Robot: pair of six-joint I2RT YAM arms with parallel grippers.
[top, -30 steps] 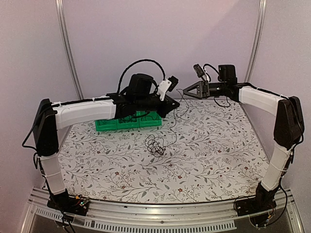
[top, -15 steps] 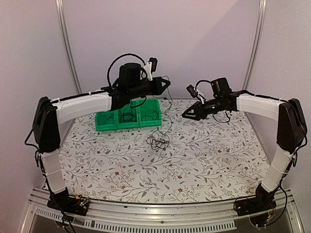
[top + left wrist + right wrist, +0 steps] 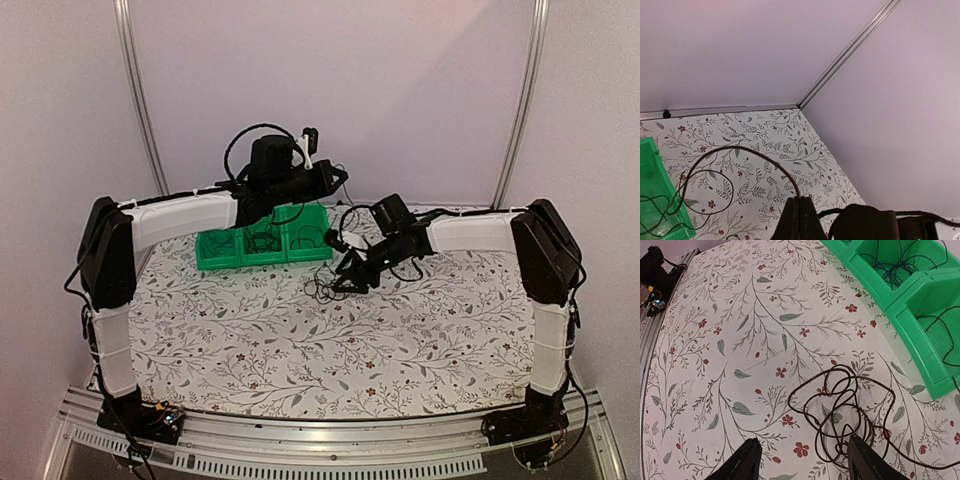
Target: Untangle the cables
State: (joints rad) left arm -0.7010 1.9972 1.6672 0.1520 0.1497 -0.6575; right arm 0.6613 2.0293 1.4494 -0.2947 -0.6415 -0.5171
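Observation:
Next I will move my right gripper down onto the near loops of the knot [image 3: 332,294] [image 3: 842,446] below its open fingers, because those fingers still hover empty above the cables.
A tangle of thin black cables [image 3: 322,290] lies on the flowered table just in front of the green bin; in the right wrist view the loose knot of cables [image 3: 850,415] fills the lower right. My right gripper [image 3: 347,280] hovers low at its right side, open, with the fingers [image 3: 747,462] straddling the near part of the knot and nothing between them. My left gripper [image 3: 340,178] is raised above the bin's right end, shut on one black cable [image 3: 740,150]. That cable arcs out of the gripper [image 3: 800,202] and drops toward the bin.
The green three-compartment bin [image 3: 215,262] stands at the back left and holds coiled cables, one of them blue [image 3: 900,267]. Its front wall [image 3: 920,335] is close to the knot. Purple walls close off the back and sides.
My right arm swung from the back right down and left to the tangle, and its jaws opened wider. My left arm moved back and slightly left in the air, still gripping its cable.

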